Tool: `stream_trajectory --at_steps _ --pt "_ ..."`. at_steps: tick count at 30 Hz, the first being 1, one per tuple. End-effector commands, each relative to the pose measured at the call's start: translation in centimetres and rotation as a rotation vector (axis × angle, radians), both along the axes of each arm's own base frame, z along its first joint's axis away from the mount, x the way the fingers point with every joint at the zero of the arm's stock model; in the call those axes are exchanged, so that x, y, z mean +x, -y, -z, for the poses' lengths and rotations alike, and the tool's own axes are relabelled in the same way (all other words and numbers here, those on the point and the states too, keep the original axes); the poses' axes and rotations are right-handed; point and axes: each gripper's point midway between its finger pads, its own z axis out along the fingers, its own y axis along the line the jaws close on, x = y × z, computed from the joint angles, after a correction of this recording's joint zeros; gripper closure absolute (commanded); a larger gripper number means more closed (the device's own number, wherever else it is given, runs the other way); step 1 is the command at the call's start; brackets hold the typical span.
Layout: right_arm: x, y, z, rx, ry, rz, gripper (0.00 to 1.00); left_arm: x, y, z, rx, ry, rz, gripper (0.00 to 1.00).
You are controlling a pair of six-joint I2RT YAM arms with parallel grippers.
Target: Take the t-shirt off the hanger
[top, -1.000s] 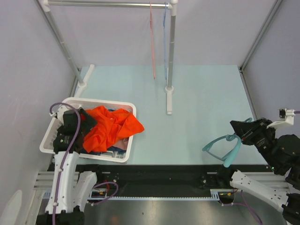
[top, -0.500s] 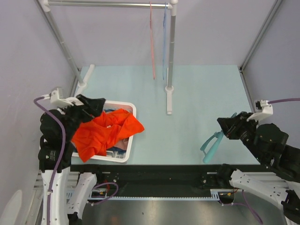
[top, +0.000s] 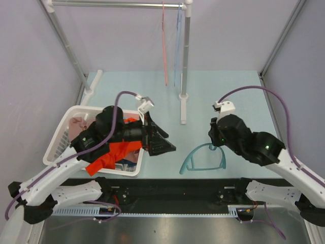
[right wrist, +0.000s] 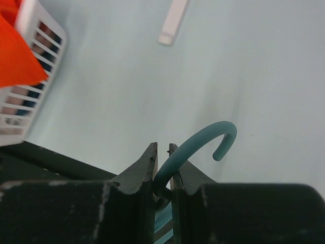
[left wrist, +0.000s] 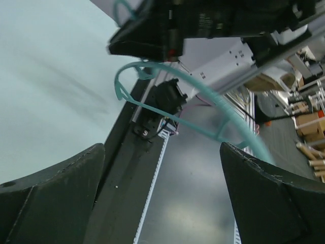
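My left gripper goes to the right in the top view onto the hanger's arm nearest the basket next, since my right gripper holds only the hanger's hook end.
The orange t-shirt [top: 107, 155] lies in the white basket [top: 60, 138], off the hanger and draped over the basket's front rim, partly hidden under my left arm. The bare teal hanger [top: 203, 158] hangs over the table's front. My right gripper [top: 217, 144] is shut on it just below the hook; the right wrist view shows the hook [right wrist: 203, 142] curling out from between the closed jaws [right wrist: 162, 152]. My left gripper [top: 165, 145] is open and empty, just right of the basket and pointing at the hanger. In the left wrist view the hanger [left wrist: 203, 96] is beyond my open gripper [left wrist: 162, 203].
A clothes rack stands at the back, its post [top: 185, 61] rising from a white foot [top: 183, 109]. A red hanger [top: 165, 46] and a blue hanger [top: 177, 46] hang from its rail. Other clothes lie in the basket under the t-shirt. A black rail [top: 172, 185] runs along the table's front edge.
My left arm has swung from over the basket to the right, out toward the hanger. My right arm has carried the hanger left, toward the table's middle. The t-shirt stays in the basket.
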Motion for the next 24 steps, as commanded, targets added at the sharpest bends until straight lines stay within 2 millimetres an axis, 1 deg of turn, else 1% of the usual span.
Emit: stream_trajectory --at_steps 1,3,4,5,6,7,8,9,10,11,12,13,14,15,16,17,19,20,21,22,23,24 --pt "-0.1 1.0 1.2 -0.099 0.024 0.006 1.00 -1.6 2.2 -2.2 -0.013 0.059 0.059 0.00" --pt "-0.2 0.6 1.1 -0.094 0.034 -0.016 1.00 -1.5 3.1 -1.4 0.025 0.051 0.056 0.00" --pt "-0.3 0.5 1.3 -0.099 0.033 -0.019 1.00 -1.6 4.1 -0.7 0.047 0.035 0.067 0.00" --pt "-0.2 0.6 1.3 -0.105 0.035 -0.019 1.00 -1.9 4.5 -0.5 0.051 0.026 0.080 0.00" --pt "-0.2 0.7 1.4 -0.116 0.035 -0.017 1.00 -2.2 5.1 -0.5 0.045 0.029 0.103 0.00" --pt "-0.2 0.7 1.6 -0.126 0.031 -0.015 1.00 -3.0 5.7 -0.5 0.047 0.030 0.129 0.00" --pt "-0.1 0.7 1.7 -0.132 0.031 -0.011 1.00 -3.2 6.4 0.0 0.060 0.022 0.141 0.00" --pt "-0.1 0.8 1.6 -0.135 0.033 -0.010 1.00 -3.5 7.0 -0.2 0.055 0.024 0.153 0.00" --pt "-0.1 0.8 1.5 -0.133 0.036 -0.009 1.00 -4.4 7.5 -0.1 0.063 0.025 0.180 0.00" --pt "-0.1 0.8 1.4 -0.131 0.040 -0.008 1.00 -4.2 8.4 0.9 0.098 0.025 0.177 0.00" --pt "-0.1 0.8 1.2 -0.120 0.045 -0.004 1.00 -4.5 8.8 0.8 0.118 0.030 0.181 0.00" --pt "0.0 0.9 0.9 -0.111 0.053 -0.001 1.00 -5.4 9.2 1.1 0.139 0.035 0.208 0.00" --pt "-0.1 0.8 0.3 -0.086 0.065 -0.003 1.00 -5.3 10.0 2.7 0.196 0.029 0.208 0.00" --pt "-0.1 0.8 0.0 -0.071 0.071 0.002 1.00 -5.5 10.3 2.5 0.203 0.038 0.214 0.00" --pt "-0.1 0.8 -0.5 -0.052 0.080 0.005 1.00 -6.2 10.7 3.0 0.225 0.045 0.232 0.03" --pt "-0.2 1.0 -1.2 -0.026 0.091 0.013 1.00 -5.9 10.9 4.3 0.277 0.044 0.213 0.12" --pt "-0.4 1.1 -2.1 0.027 0.103 0.025 1.00 -5.6 11.0 5.2 0.316 0.044 0.192 0.25" --pt "-0.7 1.2 -2.8 0.075 0.117 0.023 1.00 -5.0 10.7 5.7 0.341 0.049 0.159 0.43" --pt "-0.9 1.1 -3.1 0.103 0.121 0.016 0.94 -4.7 10.5 6.3 0.361 0.049 0.141 0.54" --pt "-1.2 1.1 -3.5 0.138 0.126 0.010 0.83 -4.5 10.2 6.4 0.370 0.055 0.128 0.66" --pt "-1.6 0.8 -4.0 0.178 0.131 -0.015 0.69 -4.2 9.6 6.8 0.397 0.059 0.107 0.89" --pt "-2.0 1.3 -4.3 0.209 0.143 -0.015 0.36 -3.3 8.8 6.8 0.411 0.079 0.046 1.00"
